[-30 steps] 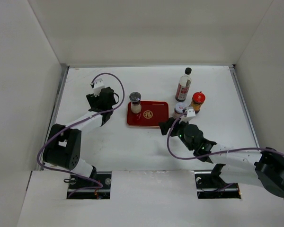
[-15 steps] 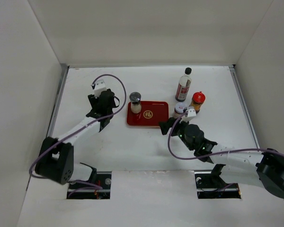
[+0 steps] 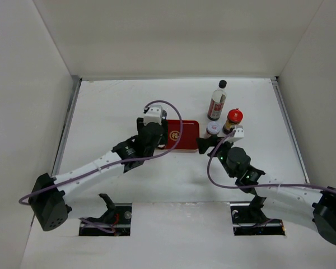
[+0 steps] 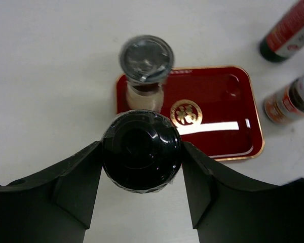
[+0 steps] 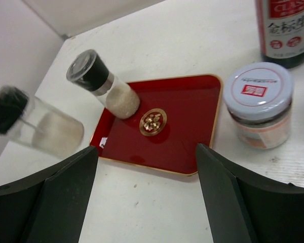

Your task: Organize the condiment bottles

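I should next carry the black-lidded shaker outward over the tray [image 4: 218, 121] with my left gripper and release it down at the empty far-edge spot beside the second shaker.
My left gripper [image 4: 142, 149] is shut on a black-lidded shaker [image 4: 142, 158], seen from above and held at the front left edge of the red tray [image 4: 218, 121]. A second shaker [image 4: 146, 58] stands on the tray's far left corner. In the right wrist view the held shaker [image 5: 45, 130] is blurred, left of the tray [image 5: 167, 136]. My right gripper [image 5: 146, 152] is open and empty at the tray's front right. A white-lidded jar [image 5: 258, 109], a red-capped jar [image 3: 233, 119] and a tall black-capped bottle [image 3: 217, 101] stand right of the tray.
White walls close in the table on the left, back and right. In the top view my left gripper [image 3: 153, 133] covers the tray's left part [image 3: 186, 134], and my right gripper [image 3: 205, 144] is close to the white-lidded jar [image 3: 213, 128].
My left arm has swung right from the table's left side to the tray's left edge. My right gripper has shifted slightly right, toward the jars.
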Tool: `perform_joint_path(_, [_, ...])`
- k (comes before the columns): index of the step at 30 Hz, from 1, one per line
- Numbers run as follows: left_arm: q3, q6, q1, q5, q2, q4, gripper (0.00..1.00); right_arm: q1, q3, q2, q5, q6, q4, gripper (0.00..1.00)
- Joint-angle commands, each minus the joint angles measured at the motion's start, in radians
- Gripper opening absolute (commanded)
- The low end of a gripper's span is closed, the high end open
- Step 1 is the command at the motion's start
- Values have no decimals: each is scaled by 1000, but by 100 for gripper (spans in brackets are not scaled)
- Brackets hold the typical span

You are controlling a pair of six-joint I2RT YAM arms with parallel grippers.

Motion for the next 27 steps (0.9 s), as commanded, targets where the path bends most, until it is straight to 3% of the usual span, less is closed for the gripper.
perform_joint_path(1, [109, -15, -55, 21, 59, 64, 32, -29, -14, -37, 50, 32, 9, 84])
perform_joint_path(8, [209, 37, -70, 52, 304, 322, 32, -79, -41, -78, 52, 66, -5, 84])
perform_joint_path(14, [317, 84, -37, 63, 485, 393, 32, -89, -46, -86, 49, 75, -10, 84])
perform_joint_path(27, [347, 112, 25, 41, 631, 502, 33, -84, -43, -68, 30, 74, 4, 84])
